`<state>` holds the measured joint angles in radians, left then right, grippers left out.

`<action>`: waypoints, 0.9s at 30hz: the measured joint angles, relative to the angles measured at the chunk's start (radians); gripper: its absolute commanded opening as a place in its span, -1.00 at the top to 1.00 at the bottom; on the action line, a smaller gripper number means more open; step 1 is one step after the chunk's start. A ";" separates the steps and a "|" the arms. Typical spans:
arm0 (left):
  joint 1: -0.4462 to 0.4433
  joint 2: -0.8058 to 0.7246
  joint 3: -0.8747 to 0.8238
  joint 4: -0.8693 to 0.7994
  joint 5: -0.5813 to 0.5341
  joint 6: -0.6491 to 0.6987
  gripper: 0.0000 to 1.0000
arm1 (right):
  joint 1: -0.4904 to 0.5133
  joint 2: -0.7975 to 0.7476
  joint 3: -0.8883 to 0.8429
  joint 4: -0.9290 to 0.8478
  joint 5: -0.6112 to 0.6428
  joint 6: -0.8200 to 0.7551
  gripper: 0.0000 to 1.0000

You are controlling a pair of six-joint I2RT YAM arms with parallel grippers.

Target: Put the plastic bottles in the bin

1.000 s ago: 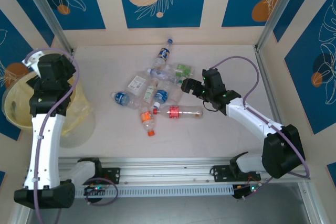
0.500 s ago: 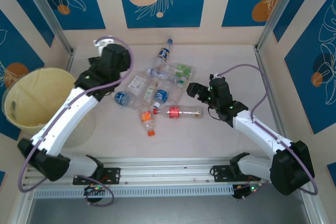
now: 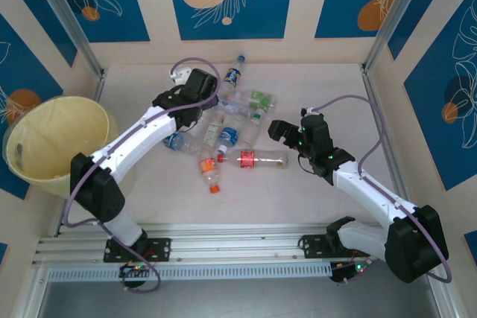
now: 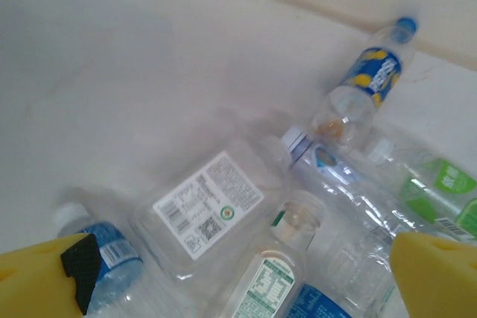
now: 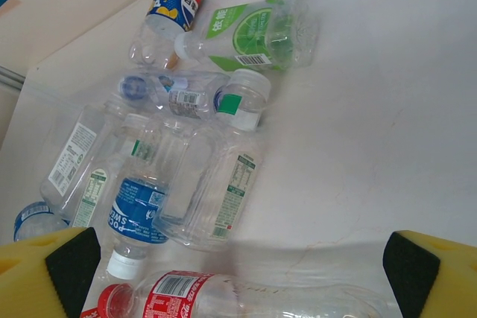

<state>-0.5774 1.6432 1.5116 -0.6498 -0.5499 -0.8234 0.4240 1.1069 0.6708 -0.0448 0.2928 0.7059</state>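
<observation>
My open left gripper moves back and down onto the blue label of the bottle (image 3: 174, 141) (image 4: 115, 252) nearest the bin next, because it lies at the pile's edge.
Several clear plastic bottles (image 3: 223, 121) lie in a loose pile at mid-table. My left gripper (image 3: 190, 109) hangs open over the pile's left side, above a flat white-labelled bottle (image 4: 209, 202) and a green-labelled one (image 4: 287, 273); nothing sits between its yellow fingers (image 4: 45, 284). At the pile's right edge my right gripper (image 3: 276, 129) stands open and empty, just above a red-labelled bottle (image 5: 223, 299) that lies on its side. A blue Pepsi bottle (image 5: 171, 5) lies farthest back. The pale-yellow bin (image 3: 52, 147) stands at the table's left edge.
An orange-capped bottle (image 3: 211, 173) and a blue-labelled one (image 3: 175, 140) lie at the pile's near side. A metal post (image 3: 67, 20) rises behind the bin. Bare tabletop (image 3: 328, 94) stretches right of the pile to the side wall.
My left arm has swung from above the bin across to the pile's left side. The right gripper has drawn back slightly to the right. No bottle has moved.
</observation>
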 measured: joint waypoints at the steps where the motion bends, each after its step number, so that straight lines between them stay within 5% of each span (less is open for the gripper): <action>1: 0.031 0.002 -0.026 0.005 0.043 -0.035 -0.99 | 0.000 0.000 0.000 0.000 0.000 -0.001 -0.99; 7: 0.157 0.002 -0.207 0.039 0.177 -0.201 -0.99 | -0.003 0.000 0.000 -0.011 0.000 -0.011 -0.99; 27: 0.178 0.023 -0.402 0.142 0.288 -0.439 -0.70 | -0.007 0.000 0.000 -0.034 0.015 -0.016 -0.99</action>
<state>-0.3992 1.6657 1.1091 -0.5076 -0.2623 -1.2621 0.4168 1.1069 0.6708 -0.0784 0.3080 0.6899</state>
